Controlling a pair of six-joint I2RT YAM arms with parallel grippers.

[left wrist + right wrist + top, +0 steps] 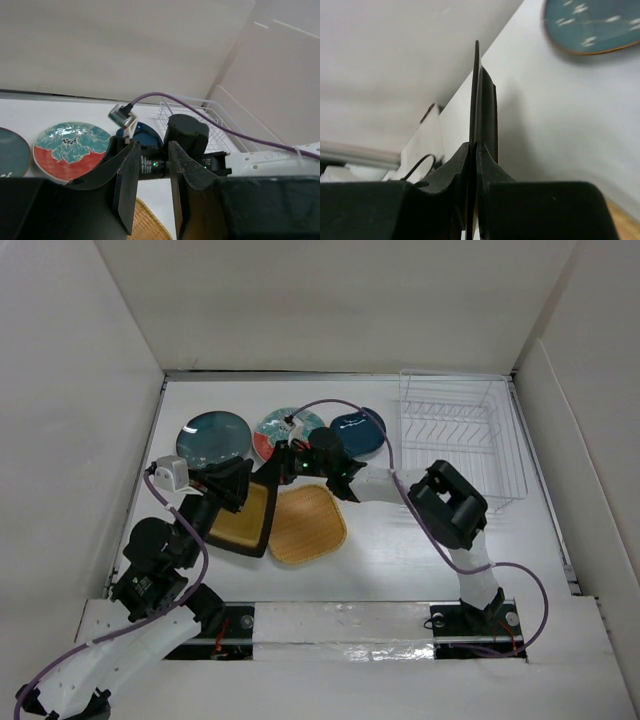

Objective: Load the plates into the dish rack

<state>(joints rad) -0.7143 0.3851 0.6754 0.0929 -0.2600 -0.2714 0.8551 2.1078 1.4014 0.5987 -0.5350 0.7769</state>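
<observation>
The tan woven plate (308, 524) (626, 222) lies below my right gripper and to its right in the top view, so I will move the black-rimmed plate's corner that way, lower and release it.
My right gripper (281, 468) is shut on the top corner of the black-rimmed tan plate (241, 521) and holds it tilted up. In the right wrist view the gripper (474, 148) pinches that plate's thin black edge (477, 95). My left gripper (240, 484) is open and empty, just left of that corner; in the left wrist view (151, 150) nothing is between its fingers. The tan woven plate (308, 524) lies flat beside it. The dark teal plate (213, 436), floral plate (274, 430) and navy leaf plate (358, 430) lie behind. The wire dish rack (460, 435) stands at the back right with no plates in it.
White walls close in the table on the left, back and right. The right arm's elbow (448, 502) sits in front of the rack. A purple cable (345, 405) arcs over the navy plate. The left wrist view shows the floral plate (70, 150) and the rack (200, 120).
</observation>
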